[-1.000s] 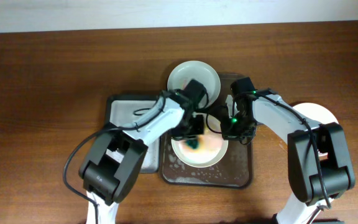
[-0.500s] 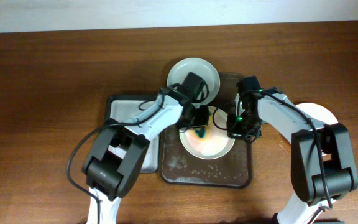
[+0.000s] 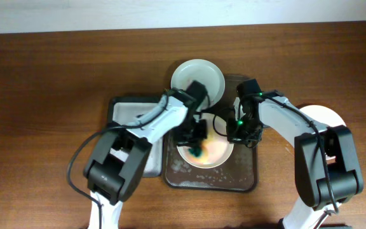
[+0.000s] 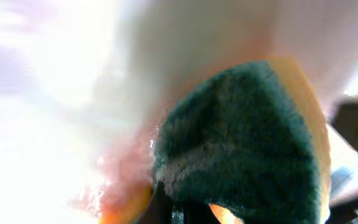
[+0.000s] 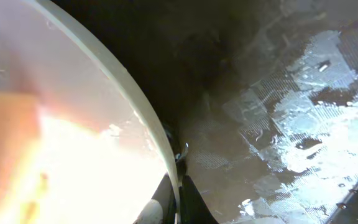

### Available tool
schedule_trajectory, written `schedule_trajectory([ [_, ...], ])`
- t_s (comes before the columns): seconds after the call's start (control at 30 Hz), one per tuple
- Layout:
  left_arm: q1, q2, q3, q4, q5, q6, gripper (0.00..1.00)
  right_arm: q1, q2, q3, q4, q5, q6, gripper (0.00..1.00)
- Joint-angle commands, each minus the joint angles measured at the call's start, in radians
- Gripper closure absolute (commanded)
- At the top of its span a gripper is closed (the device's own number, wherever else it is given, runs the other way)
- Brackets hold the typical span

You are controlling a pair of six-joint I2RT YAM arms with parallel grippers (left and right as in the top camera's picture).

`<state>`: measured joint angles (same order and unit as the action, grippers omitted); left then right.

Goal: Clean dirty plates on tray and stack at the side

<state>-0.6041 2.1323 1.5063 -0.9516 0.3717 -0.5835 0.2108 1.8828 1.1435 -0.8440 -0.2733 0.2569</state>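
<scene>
To get over the grey-white tray's open bottom for the sponge (image 4: 247,143), my left gripper needs to lift off the smeared plate first, then shift left in the overhead view.
A smeared plate (image 3: 210,152) lies on the dark brown tray (image 3: 246,181). My left gripper (image 3: 197,141) is shut on a green-and-yellow sponge (image 4: 247,143) and presses it onto the plate's reddish smear (image 4: 126,180). My right gripper (image 3: 234,135) is shut on the plate's right rim (image 5: 160,134), fingers either side of the edge. A second plate (image 3: 199,75) sits at the tray's far end. A third white plate (image 3: 326,114) lies on the table to the right, partly under my right arm.
A smaller grey-white tray (image 3: 124,114) sits left of the brown tray, under my left arm. The brown tray's floor is wet with foam patches (image 5: 303,118). Bare wooden table (image 3: 43,95) surrounds both trays.
The sponge and my left gripper moved back toward the near-left of the plate. The plate and my right gripper shifted left and nearer again, as they were a second ago.
</scene>
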Motion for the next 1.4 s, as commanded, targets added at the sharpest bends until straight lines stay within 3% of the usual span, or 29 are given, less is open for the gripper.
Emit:
schedule_trajectory([
  [0.0, 0.099, -0.016, -0.049, -0.046, -0.446, 0.005, 1.0, -0.01, 0.018, -0.006, -0.001, 0.071, -0.005, 0.96],
  [0.17, 0.095, -0.167, -0.049, -0.049, -0.522, 0.024, 1.0, -0.009, 0.003, -0.006, -0.016, 0.071, -0.006, 0.96],
  [0.4, 0.153, -0.527, -0.051, -0.166, -0.505, 0.124, 1.0, 0.001, -0.291, -0.006, -0.116, 0.19, -0.016, 0.96],
  [0.5, 0.217, -0.542, -0.11, -0.192, -0.519, 0.17, 1.0, 0.065, -0.422, -0.006, -0.137, 0.333, -0.013, 0.96],
  [0.6, 0.3, -0.542, -0.295, -0.064, -0.46, 0.182, 1.0, 0.188, -0.521, -0.006, -0.172, 0.58, 0.04, 0.96],
  [0.63, 0.325, -0.542, -0.348, -0.005, -0.423, 0.201, 0.95, 0.238, -0.543, -0.006, -0.185, 0.676, 0.049, 0.96],
  [0.67, 0.354, -0.542, -0.395, 0.042, -0.389, 0.201, 0.75, 0.275, -0.552, -0.006, -0.19, 0.736, 0.049, 0.96],
  [0.7, 0.373, -0.542, -0.418, 0.065, -0.361, 0.212, 0.63, 0.316, -0.555, -0.006, -0.195, 0.804, 0.059, 0.96],
  [0.83, 0.429, -0.572, -0.421, 0.069, -0.261, 0.251, 0.48, 0.48, -0.555, -0.005, -0.256, 1.034, 0.142, 0.96],
  [1.0, 0.441, -0.784, -0.421, 0.056, -0.226, 0.287, 0.25, 0.735, -0.555, -0.005, -0.385, 1.307, 0.356, 0.96],
  [1.03, 0.441, -0.829, -0.421, 0.049, -0.227, 0.287, 0.19, 0.774, -0.555, -0.005, -0.398, 1.344, 0.382, 0.96],
  [1.07, 0.441, -0.859, -0.421, 0.045, -0.23, 0.286, 0.02, 0.811, -0.555, -0.005, -0.4, 1.382, 0.392, 0.96],
  [1.2, 0.441, -0.918, -0.421, 0.043, -0.229, 0.286, 0.01, 0.919, -0.555, 0.001, -0.399, 1.524, 0.391, 0.96],
  [1.37, 0.441, -0.917, -0.421, 0.045, -0.229, 0.286, 0.0, 0.928, -0.555, 0.001, -0.399, 1.546, 0.388, 0.96],
])
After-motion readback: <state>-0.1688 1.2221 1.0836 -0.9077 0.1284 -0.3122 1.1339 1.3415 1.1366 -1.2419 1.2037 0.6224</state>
